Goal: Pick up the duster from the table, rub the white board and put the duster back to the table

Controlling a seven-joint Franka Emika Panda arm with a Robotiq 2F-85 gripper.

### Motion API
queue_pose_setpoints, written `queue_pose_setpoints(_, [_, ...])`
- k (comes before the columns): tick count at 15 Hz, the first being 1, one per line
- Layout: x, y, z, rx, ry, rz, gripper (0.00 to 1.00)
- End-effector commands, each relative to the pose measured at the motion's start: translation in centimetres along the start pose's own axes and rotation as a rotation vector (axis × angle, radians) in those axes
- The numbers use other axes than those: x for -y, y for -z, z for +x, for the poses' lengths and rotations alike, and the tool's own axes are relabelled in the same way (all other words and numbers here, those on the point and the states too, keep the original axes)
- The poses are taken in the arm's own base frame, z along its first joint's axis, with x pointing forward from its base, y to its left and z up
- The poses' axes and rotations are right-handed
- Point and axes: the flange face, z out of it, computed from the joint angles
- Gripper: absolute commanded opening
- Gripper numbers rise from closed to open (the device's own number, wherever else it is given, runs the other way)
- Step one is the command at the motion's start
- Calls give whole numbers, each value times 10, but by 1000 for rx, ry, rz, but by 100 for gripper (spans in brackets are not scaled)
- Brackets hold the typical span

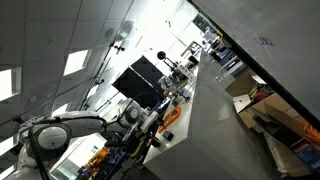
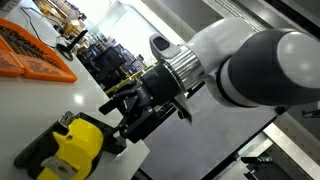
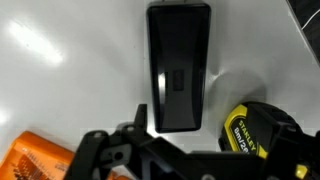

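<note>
The duster is within reach of my gripper's spread fingers only at its closer end, so my gripper will next move down and along the duster to close across the block's middle point(image 3: 179, 77).
The duster point(image 3: 178, 68) is a flat black rectangular block lying on the white table point(image 3: 70, 70) in the wrist view. My gripper point(image 3: 220, 128) hovers just above the table with its fingers spread, near the duster's closer end, and holds nothing. In both exterior views the gripper point(image 2: 130, 115) point(image 1: 150, 125) sits low over the table; the duster shows as a small black block near it in the first. The white board point(image 1: 285, 35) is the large pale grey panel with a dark border band, away from the gripper.
A yellow and black tape measure point(image 3: 262, 128) point(image 2: 75, 145) lies right beside the gripper. An orange tray point(image 2: 35, 50) point(image 3: 30, 160) sits on the table. Cardboard boxes point(image 1: 270, 110) stand beyond the table's edge. Lab clutter fills the background.
</note>
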Motion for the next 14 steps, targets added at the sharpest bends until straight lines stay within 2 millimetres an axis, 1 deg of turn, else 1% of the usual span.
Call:
queue_pose_setpoints(1, [5, 8, -2, 47, -5, -7, 100])
queue_pose_setpoints(6, [4, 7, -7, 65, -1, -19, 100])
queue_pose_setpoints(14, [-3, 0, -13, 86, -8, -24, 100])
